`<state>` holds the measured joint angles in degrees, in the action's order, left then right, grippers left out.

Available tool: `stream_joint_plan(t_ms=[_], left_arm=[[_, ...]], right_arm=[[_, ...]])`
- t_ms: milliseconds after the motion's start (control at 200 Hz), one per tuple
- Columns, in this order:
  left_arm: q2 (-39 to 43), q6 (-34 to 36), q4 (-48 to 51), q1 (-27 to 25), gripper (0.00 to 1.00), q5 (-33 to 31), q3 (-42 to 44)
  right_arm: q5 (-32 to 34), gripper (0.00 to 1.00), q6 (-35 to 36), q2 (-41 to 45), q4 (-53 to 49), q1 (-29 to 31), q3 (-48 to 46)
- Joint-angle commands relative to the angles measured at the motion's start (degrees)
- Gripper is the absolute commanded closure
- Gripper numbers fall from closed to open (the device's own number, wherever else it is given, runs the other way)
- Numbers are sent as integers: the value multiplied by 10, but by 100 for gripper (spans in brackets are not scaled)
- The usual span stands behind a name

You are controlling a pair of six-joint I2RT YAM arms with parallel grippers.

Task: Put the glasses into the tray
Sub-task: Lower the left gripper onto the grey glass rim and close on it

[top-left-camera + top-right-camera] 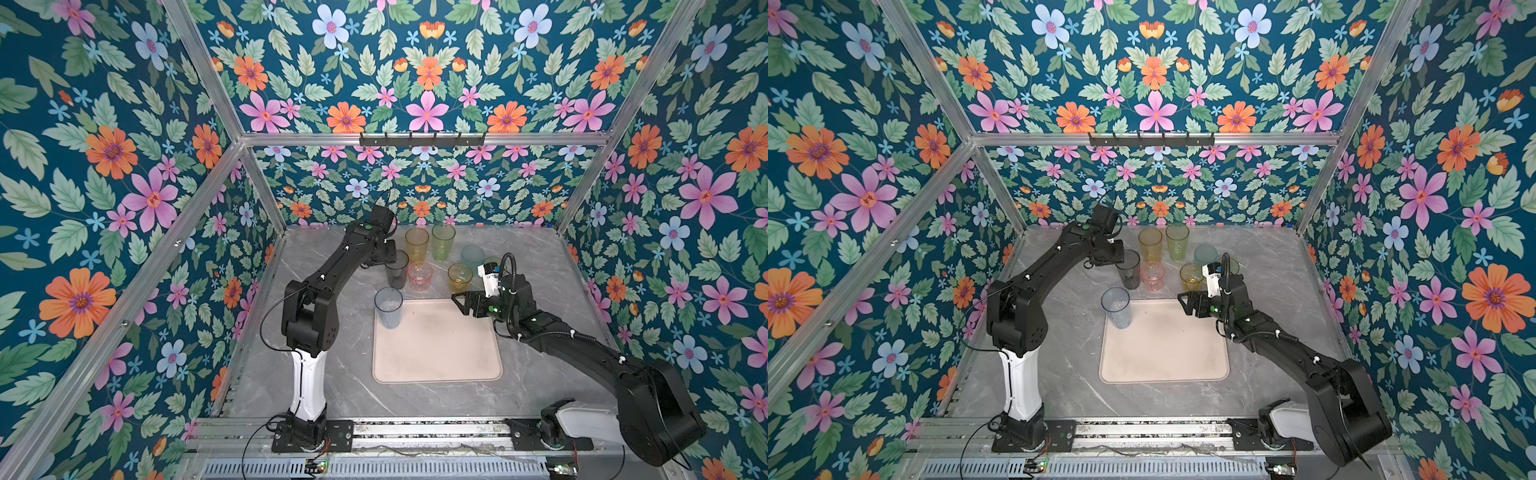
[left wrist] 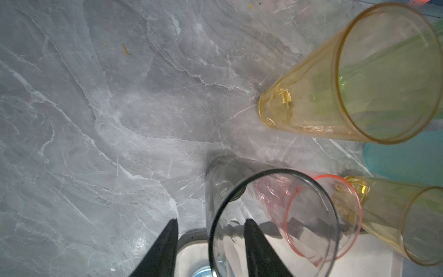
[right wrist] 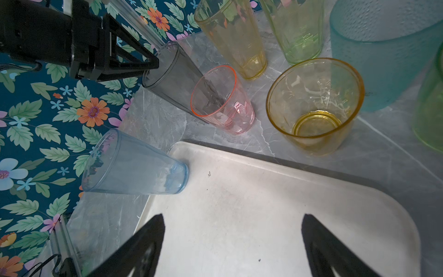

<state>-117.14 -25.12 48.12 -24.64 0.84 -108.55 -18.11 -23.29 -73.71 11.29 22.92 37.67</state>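
Note:
My left gripper should lower slightly next and then close across the side at the grey glass's rim (image 1: 389, 261) (image 2: 211, 243), as that side is already lined up between its open fingers.
The pale pink-beige tray (image 1: 436, 357) (image 3: 263, 215) lies mid-table. A tall pale blue glass (image 1: 388, 307) (image 3: 134, 165) stands upright at its far left corner. Behind the tray stand a tall smoky grey glass (image 1: 397, 270) (image 2: 273, 187), a short pink glass (image 1: 420, 276) and a short amber glass (image 1: 460, 277). My left gripper (image 2: 212, 220) (image 1: 390, 259) is open astride the grey glass's rim, one finger outside and one inside, with gaps to the wall. My right gripper (image 3: 232, 217) (image 1: 459, 305) hangs open over the tray's far right part, holding nothing.
At the back stand a tall amber glass (image 1: 416, 244), a tall green glass (image 1: 443, 243) and a frosted teal glass (image 1: 472, 257). A green glass (image 3: 429, 115) is half hidden behind the right wrist. Floral walls enclose the grey marble table (image 1: 332, 374).

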Motion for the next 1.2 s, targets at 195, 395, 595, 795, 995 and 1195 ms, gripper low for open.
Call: stream_joint_plan(t_ms=[195, 395, 595, 795, 995, 1195], left_arm=[[-13, 4, -7, 0, 68, 10, -9], [-23, 5, -3, -1, 76, 20, -18], [-29, 11, 0, -1, 82, 18, -23], [-37, 19, 0, 0, 85, 17, -29], [-38, 22, 19, 0, 88, 16, -33], [-33, 25, 23, 2, 92, 11, -34]], right_arm=[[5, 9, 11, -5, 0, 1, 8], [7, 9, 11, -6, -1, 0, 9], [7, 9, 12, -7, -4, 1, 11], [9, 9, 13, -7, -8, 1, 13], [10, 10, 13, -8, -9, 1, 14], [10, 10, 13, -9, -11, 2, 14]])
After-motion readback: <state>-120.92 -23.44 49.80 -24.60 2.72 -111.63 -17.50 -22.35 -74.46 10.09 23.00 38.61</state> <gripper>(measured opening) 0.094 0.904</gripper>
